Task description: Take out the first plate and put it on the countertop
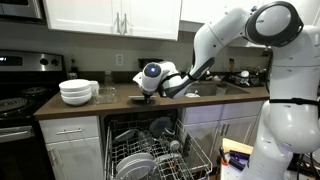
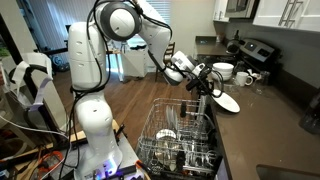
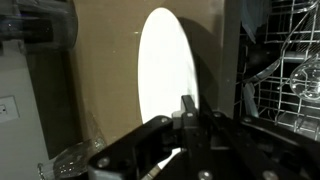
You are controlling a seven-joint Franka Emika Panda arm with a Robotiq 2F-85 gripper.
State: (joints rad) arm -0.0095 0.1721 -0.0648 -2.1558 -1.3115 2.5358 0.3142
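Note:
The gripper eases down next and tips the hanging, tilted plate flat before releasing the plate's rim, since the brown countertop lies just below the gripper.
The first plate, round and pale white, is pinched at its rim by my gripper. In an exterior view the plate hangs tilted, low over the dark brown countertop, just past its front edge. I cannot tell whether it touches the top. In an exterior view my gripper is over the countertop, to the right of the stacked bowls, and the plate is hard to make out there. The brown countertop fills the background of the wrist view.
Stacked deep white bowls and glasses stand on the counter by the stove. The open dishwasher's rack with dishes is pulled out below. The rack also shows in the wrist view.

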